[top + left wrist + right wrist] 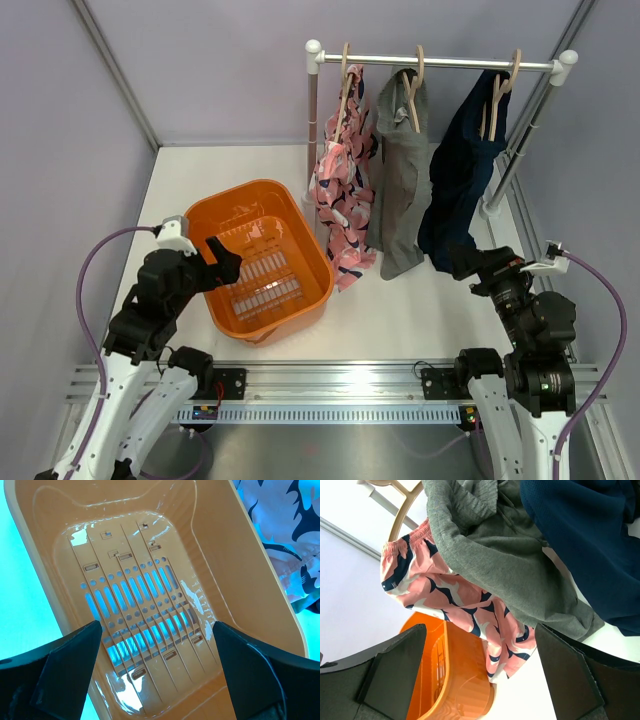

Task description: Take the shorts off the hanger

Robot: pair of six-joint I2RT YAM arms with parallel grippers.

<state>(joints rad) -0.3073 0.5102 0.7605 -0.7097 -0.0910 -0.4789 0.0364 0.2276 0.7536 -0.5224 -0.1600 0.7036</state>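
Observation:
Next, the right gripper rises, moves outward and closes on the navy shorts' hanger just below its hook, since that hanger holds the shorts up on the bar [440, 62].
Three shorts hang on wooden hangers from a white rail [440, 62] at the back. The pink patterned shorts [343, 195] hang on the left, the grey shorts [400, 180] in the middle, the navy shorts [462, 165] on the right. All three show in the right wrist view: pink [455, 600], grey [505, 560], navy [590, 540]. My left gripper [228, 262] is open and empty above the orange basket [250, 195]. My right gripper [462, 262] is open and empty, close below the navy shorts' hem.
The orange basket's slotted floor [135, 615] is empty, and its rim [440, 680] also shows in the right wrist view. The rail's two upright posts [312, 120] stand on the white table. Grey walls close in the back and sides.

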